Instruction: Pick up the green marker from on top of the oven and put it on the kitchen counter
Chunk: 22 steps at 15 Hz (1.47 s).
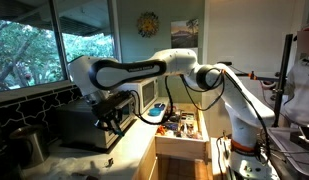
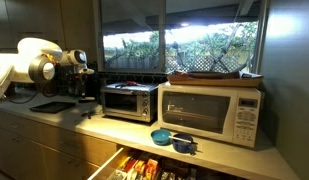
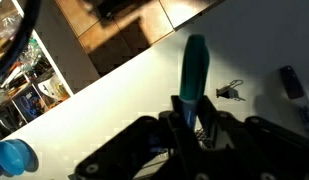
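The robot's gripper should next move down and toward the right in the wrist view, past the binder clip, because the counter just beyond the clip is bare for releasing the marker (image 3: 195, 65).
In the wrist view my gripper (image 3: 190, 122) is shut on a green marker (image 3: 195, 65), which sticks out from between the fingers above the pale kitchen counter (image 3: 254, 40). In both exterior views the gripper (image 1: 116, 114) (image 2: 86, 88) hangs beside the silver-grey oven (image 1: 92, 126) (image 2: 129, 101), over the counter (image 2: 106, 128). The marker is hard to make out in exterior view 2, but shows as a teal piece between the fingers in exterior view 1.
A small black binder clip (image 3: 230, 92) lies on the counter near the marker tip. A white microwave (image 2: 210, 111) stands next to the oven. Blue bowls (image 2: 164, 136) (image 3: 12, 158) sit near the counter edge. A drawer (image 2: 144, 168) (image 1: 180, 130) full of items is open below.
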Motion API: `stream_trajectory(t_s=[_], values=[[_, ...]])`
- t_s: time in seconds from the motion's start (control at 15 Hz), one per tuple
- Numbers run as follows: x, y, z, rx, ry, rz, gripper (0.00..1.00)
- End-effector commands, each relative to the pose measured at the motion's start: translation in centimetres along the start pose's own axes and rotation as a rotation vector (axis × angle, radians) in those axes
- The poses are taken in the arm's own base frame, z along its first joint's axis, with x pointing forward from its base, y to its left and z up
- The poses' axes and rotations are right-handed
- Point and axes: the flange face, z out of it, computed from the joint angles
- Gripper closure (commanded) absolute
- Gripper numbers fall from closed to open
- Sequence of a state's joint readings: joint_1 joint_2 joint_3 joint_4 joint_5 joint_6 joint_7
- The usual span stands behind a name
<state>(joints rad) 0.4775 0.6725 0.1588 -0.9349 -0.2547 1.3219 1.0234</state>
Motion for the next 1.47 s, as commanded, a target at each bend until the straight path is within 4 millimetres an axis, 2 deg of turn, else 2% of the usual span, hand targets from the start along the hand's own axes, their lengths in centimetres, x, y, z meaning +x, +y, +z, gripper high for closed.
stream_trajectory(t_s=[0.0, 0.27, 0.4, 0.53, 0.67, 0.73, 0.93, 1.0, 1.4], values=[[-0.4, -1.7, 1.3, -0.086, 0.038, -0.077, 0.94], [-2.6, -6.5, 3.5, -0.189, 0.169, -0.178, 0.94], [-4.2, -8.6, 3.8, -0.231, 0.267, -0.212, 0.94], [-4.8, -10.1, 3.9, -0.248, 0.361, -0.248, 0.94], [-4.6, -11.0, 3.0, -0.178, 0.408, -0.289, 0.94], [-5.3, -10.6, 3.9, -0.212, 0.357, -0.255, 0.78], [-5.1, -10.9, 3.1, -0.181, 0.390, -0.274, 0.78], [-4.7, -11.6, 3.2, -0.145, 0.411, -0.301, 0.94], [-4.2, -14.8, 6.5, -0.064, 0.418, -0.385, 0.94]])
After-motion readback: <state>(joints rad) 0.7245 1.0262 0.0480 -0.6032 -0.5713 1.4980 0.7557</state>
